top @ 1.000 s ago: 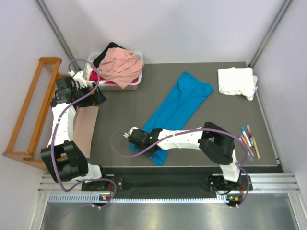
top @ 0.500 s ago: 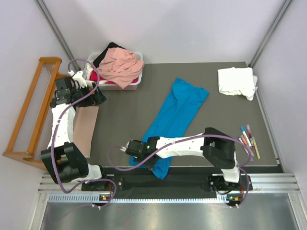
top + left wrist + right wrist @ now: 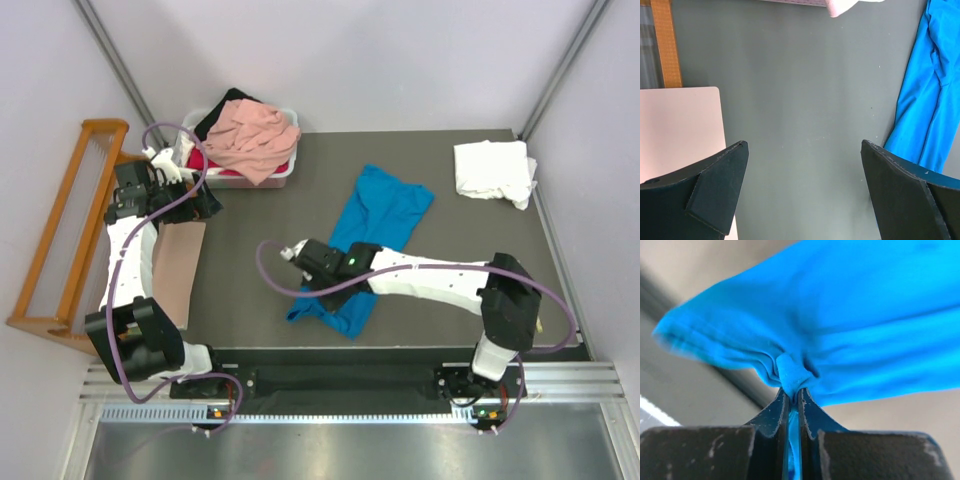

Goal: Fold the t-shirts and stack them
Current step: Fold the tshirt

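Observation:
My right gripper carries that near end of the shirt outward over the shirt's middle next, then opens. The blue shirt still stretches far beyond the fold I hold.
A bright blue t-shirt lies stretched diagonally across the middle of the grey mat. Its near end is bunched and partly lifted. My right gripper is shut on a pinched fold of this blue cloth, and in the top view it sits over the shirt's near part. My left gripper stands wide open above bare mat at the left, holding nothing. A folded white t-shirt rests at the far right. Salmon-pink, red and black t-shirts fill the tub.
The white tub stands at the far left. A wooden slatted rack leans beyond the left edge. A pinkish board lies under the left arm. Several markers lie near the right edge.
My right gripper closed on the blue shirt's near end, dipped toward the near edge, then rose back over the mat. The shirt slid nearer and bunched. The left arm stayed still.

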